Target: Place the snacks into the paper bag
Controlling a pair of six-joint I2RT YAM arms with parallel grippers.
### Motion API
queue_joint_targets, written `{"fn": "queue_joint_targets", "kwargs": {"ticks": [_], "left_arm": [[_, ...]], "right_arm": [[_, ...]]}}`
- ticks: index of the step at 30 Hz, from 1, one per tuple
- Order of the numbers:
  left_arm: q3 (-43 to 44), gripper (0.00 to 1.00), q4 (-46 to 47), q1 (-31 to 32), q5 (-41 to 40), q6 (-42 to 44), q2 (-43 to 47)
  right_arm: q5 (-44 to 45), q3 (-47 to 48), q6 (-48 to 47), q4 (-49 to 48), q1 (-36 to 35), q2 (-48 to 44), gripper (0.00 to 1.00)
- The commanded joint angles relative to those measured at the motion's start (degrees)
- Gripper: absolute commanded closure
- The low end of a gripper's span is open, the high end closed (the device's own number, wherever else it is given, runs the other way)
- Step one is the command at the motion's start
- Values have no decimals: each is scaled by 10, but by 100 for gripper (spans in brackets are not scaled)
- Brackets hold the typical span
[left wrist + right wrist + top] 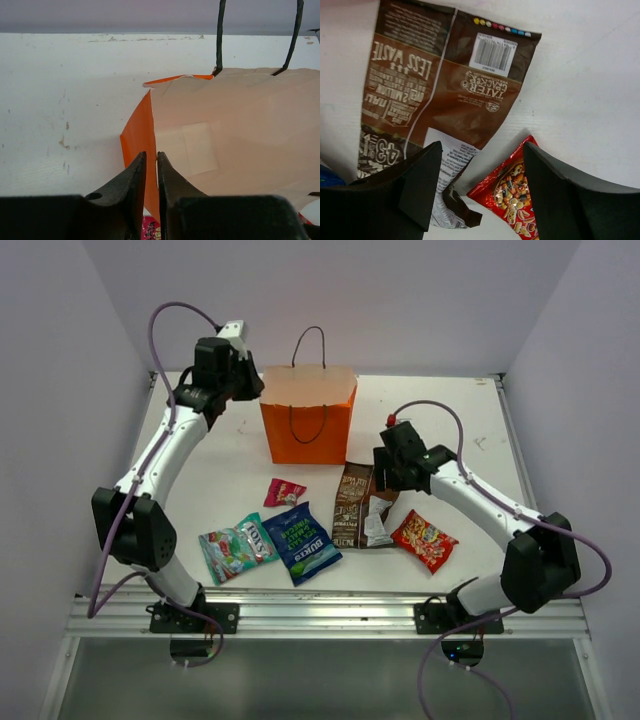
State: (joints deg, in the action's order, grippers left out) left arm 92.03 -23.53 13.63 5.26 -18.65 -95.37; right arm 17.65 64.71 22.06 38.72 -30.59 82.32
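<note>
The robot will next lower the open fingers of its right gripper on both sides of the brown packet's edge beside the white label, because that edge is below the gripper, where bare table leaves room.
The orange paper bag stands upright at the back middle with its mouth open. My left gripper is shut on the bag's left rim, and the left wrist view shows the orange wall pinched between the jaws of the gripper. My right gripper is open and empty, hovering over the dark brown packet. The right wrist view shows the gripper between the brown packet and the red-orange packet. The red-orange, blue, teal-green and small pink-red packets lie flat on the table.
The white table has walls on three sides and a metal rail along the near edge. The bag's back black loop handle sticks up above its rim; the front one hangs down.
</note>
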Motion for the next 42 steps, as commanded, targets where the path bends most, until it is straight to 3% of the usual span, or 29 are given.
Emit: {"fn": "queue_joint_targets", "kwargs": {"ticks": [1,5,13,26,28,29,30,31,36,42], "left_arm": [[10,84,25,-2,21,4,-11],[14,100,23,-2,28,6,-24],[17,100,19,-2,38,18,-32],[30,100,15,-2,38,26,-39],[31,100,15,-2,38,25,-38],[31,100,15,-2,38,25,-38],[31,100,15,-1,38,25,-38],[31,100,15,-2,38,25,-37],[31,100,16,-2,41,23,-39],[34,100,15,-2,48,23,-39]], "right_arm": [[-55,-45,32,-60,34,-14,31],[-132,-98,32,-98,70,-5,29],[-284,-101,21,-158,75,85,31],[-316,-71,15,-154,83,203,35],[-311,-67,11,-149,85,217,45],[-308,-64,11,-141,86,222,78],[-296,-61,9,-133,87,224,93],[-289,-56,8,-127,86,223,100],[-198,-46,-7,-61,85,162,100],[-57,86,-33,81,85,31,100]]}}
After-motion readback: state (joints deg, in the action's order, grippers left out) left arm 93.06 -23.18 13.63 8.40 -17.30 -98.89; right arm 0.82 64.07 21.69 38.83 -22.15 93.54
